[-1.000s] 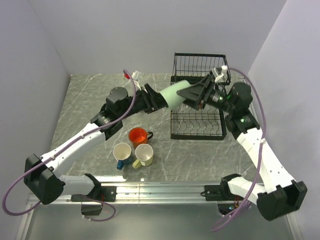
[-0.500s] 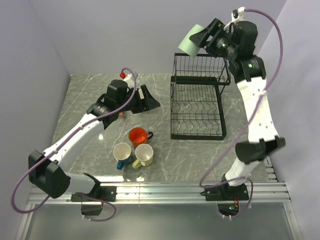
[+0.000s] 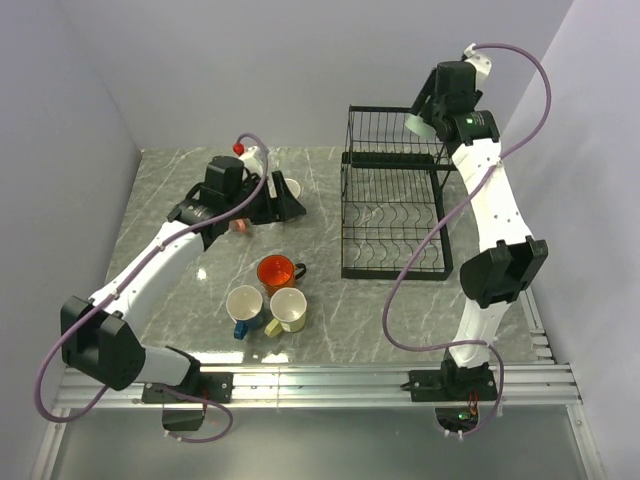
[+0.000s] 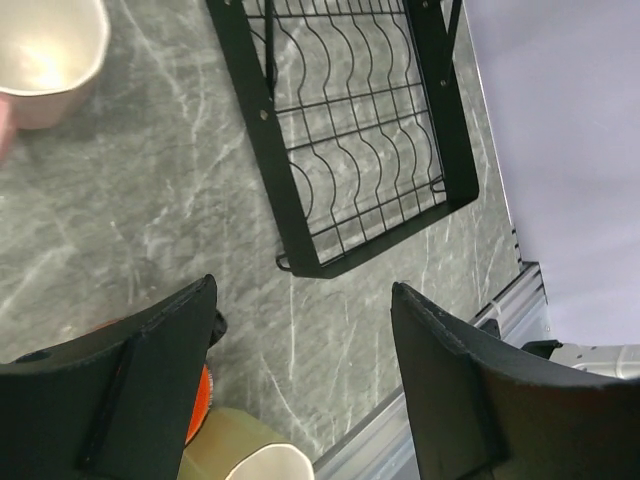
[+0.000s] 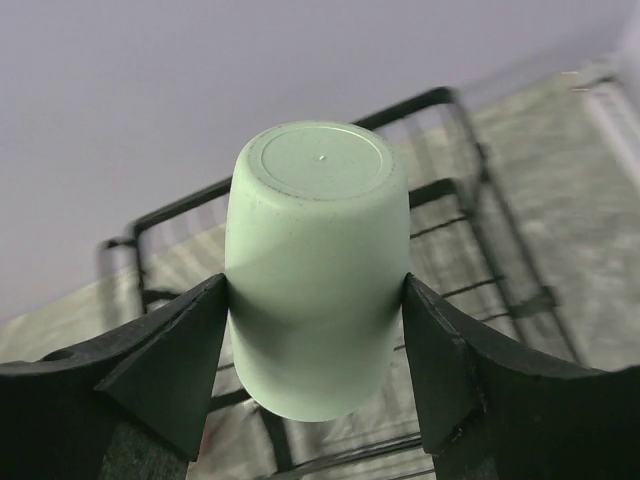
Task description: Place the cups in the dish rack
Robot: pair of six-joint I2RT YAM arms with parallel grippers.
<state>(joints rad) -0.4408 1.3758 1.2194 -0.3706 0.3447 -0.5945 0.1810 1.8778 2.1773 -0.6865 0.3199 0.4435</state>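
The pink cup's opening has room for one finger inside. My left gripper will turn next, move toward the pink cup (image 4: 45, 55) and go down onto its rim near the handle (image 4: 10, 94).
My right gripper (image 3: 425, 118) is raised over the back right corner of the dish rack (image 3: 346, 215) and is shut on a pale green cup (image 3: 418, 122). In the right wrist view the green cup (image 5: 315, 250) sits bottom-outward between the fingers (image 5: 170, 360), with the rack's wires (image 5: 450, 190) blurred behind. My left gripper (image 3: 285, 197) is open and empty, high over the table left of the rack. An orange cup (image 3: 277, 271), a blue cup (image 3: 244, 305) and a pale yellow cup (image 3: 288, 310) stand grouped in front. A pink cup (image 4: 45, 55) shows near the left gripper.
The black rack (image 4: 350, 130) stands at the right of the marble table with its upper basket (image 3: 400, 135) at the back. A pink shape (image 3: 238, 226) peeks out under the left arm. Walls close in the back and both sides. A metal rail (image 3: 330, 380) runs along the near edge.
My right arm has carried the green cup from high and left of the rack to over its back right corner. My left gripper, empty, has drawn back slightly to the left.
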